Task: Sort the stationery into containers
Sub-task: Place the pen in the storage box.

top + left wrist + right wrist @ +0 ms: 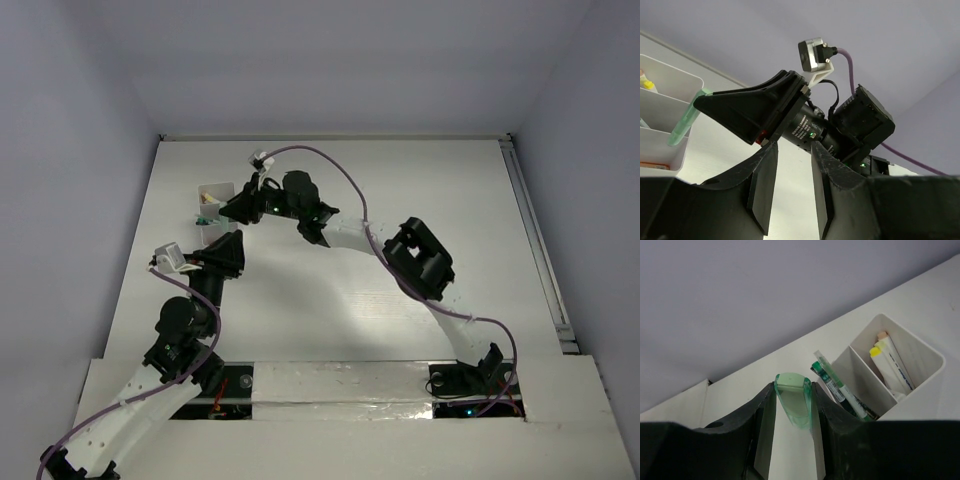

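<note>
Next, my right gripper brings the stubby mint-green marker over the box's nearest section, then releases it there.
The white organizer box stands at the far left of the table. My right gripper is next to it, shut on a stubby mint-green marker. In the left wrist view that marker hangs tilted over the box's rim. The far compartment holds white sticks with yellow and pink ends. The middle one holds slim green and dark pens. My left gripper is just in front of the right one, open and empty, with bare table between its fingers.
An orange item shows in the box's nearest compartment. The right arm arches across the table's middle. White walls close the table at the back and left, and a rail runs along the right edge.
</note>
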You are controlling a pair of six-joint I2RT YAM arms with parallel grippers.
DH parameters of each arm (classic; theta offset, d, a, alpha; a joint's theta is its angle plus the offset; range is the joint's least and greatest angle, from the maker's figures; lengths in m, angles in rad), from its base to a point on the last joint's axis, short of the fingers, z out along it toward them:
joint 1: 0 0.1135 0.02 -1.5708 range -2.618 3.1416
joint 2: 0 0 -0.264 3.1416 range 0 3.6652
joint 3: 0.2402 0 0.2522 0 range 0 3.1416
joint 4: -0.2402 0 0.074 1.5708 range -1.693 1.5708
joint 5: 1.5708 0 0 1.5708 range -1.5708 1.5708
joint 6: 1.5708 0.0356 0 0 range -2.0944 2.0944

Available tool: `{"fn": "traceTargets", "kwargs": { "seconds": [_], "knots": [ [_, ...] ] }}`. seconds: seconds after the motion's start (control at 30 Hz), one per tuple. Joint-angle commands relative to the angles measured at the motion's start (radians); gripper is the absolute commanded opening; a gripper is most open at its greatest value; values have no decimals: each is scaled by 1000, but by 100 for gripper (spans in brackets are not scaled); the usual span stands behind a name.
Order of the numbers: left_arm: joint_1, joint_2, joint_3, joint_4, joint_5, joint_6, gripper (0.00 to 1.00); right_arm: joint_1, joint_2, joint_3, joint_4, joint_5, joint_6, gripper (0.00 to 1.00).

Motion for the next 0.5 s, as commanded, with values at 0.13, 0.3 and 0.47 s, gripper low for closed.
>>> {"fn": "traceTargets", "kwargs": {
  "seconds": [0.13, 0.3, 0.47],
  "knots": [
    [-5, 6, 8, 36, 5, 9, 30, 3, 47, 21, 50, 45, -18, 24],
    [-5, 9, 10, 33, 4, 8, 30, 3, 46, 23, 43, 57, -35, 29],
    [-5, 12, 11, 31, -2, 8, 30, 3, 52, 30, 36, 62, -40, 41]
  ]
}}
